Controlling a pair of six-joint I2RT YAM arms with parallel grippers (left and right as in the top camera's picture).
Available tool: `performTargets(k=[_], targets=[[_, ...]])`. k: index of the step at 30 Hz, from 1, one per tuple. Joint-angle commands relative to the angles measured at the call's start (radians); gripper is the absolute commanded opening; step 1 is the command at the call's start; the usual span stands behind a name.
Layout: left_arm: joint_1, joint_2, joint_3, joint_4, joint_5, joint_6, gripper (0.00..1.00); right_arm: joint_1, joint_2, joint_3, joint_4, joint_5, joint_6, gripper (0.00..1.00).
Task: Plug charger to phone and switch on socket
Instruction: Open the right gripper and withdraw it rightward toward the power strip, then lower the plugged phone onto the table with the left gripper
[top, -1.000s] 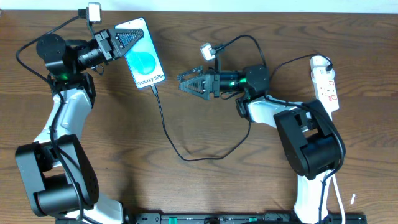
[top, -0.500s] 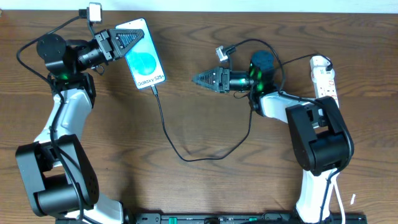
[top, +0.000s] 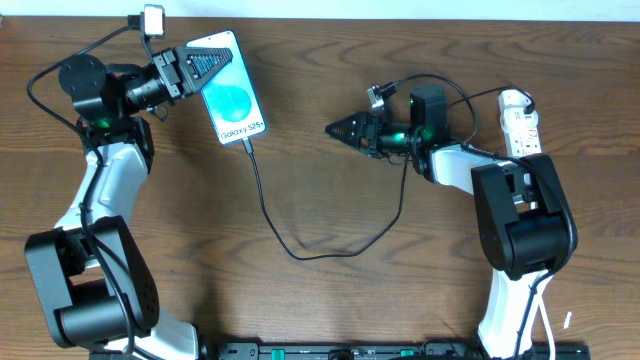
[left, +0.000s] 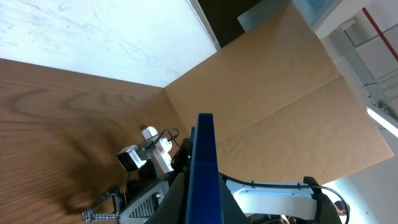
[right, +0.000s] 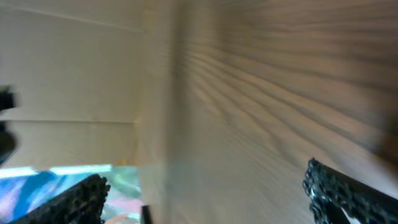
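Observation:
My left gripper moves down and back next, onto the tabletop beneath the cable (top: 260, 182), and releases the phone, since the charger already meets the phone's lower end.
The phone (top: 235, 105) is held slanted above the table at the back left, its light blue screen facing up. My left gripper (top: 218, 56) is shut on its top end. The left wrist view shows the phone's blue edge (left: 204, 143) standing between the closed jaws. The charger (top: 268, 215), a thin black cable, meets the phone's lower end and loops across the table toward the right arm. My right gripper (top: 340, 128) hovers mid-table pointing left. In the blurred right wrist view its fingertips (right: 81, 199) stand wide apart with nothing between them. The white socket (top: 520, 122) lies at the far right, partly behind the right arm.
The right arm's body (top: 515, 225) covers the table's right side below the socket. A black rail (top: 330, 352) runs along the front edge. A brown cardboard wall (left: 280, 93) stands at the table's right end.
The right gripper has drawn back to the right, away from the phone, and its arm has swung toward the socket side. The left gripper and phone have not moved.

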Motion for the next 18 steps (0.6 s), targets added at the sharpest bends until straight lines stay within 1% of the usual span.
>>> performTargets(k=[1, 4, 9, 11, 13, 18], targets=[[0.003, -0.024, 0.006, 0.008, 0.012, -0.003, 0.07, -0.011, -0.078, 0.005, -0.113, 0.138, -0.140, 0.99], [0.003, -0.024, 0.006, -0.019, 0.013, 0.009, 0.07, -0.011, -0.161, 0.005, -0.269, 0.275, -0.222, 0.99], [0.003, -0.024, 0.006, -0.142, 0.012, 0.096, 0.07, -0.002, -0.298, 0.005, -0.446, 0.464, -0.296, 0.99], [0.003, -0.024, 0.006, -0.228, 0.003, 0.159, 0.07, 0.005, -0.355, 0.005, -0.500, 0.526, -0.318, 0.99], [0.003, -0.024, 0.006, -0.352, -0.023, 0.244, 0.07, 0.013, -0.412, 0.005, -0.554, 0.590, -0.322, 0.99], [0.003, -0.024, 0.006, -0.670, -0.098, 0.481, 0.07, 0.021, -0.455, 0.005, -0.603, 0.634, -0.322, 0.99]])
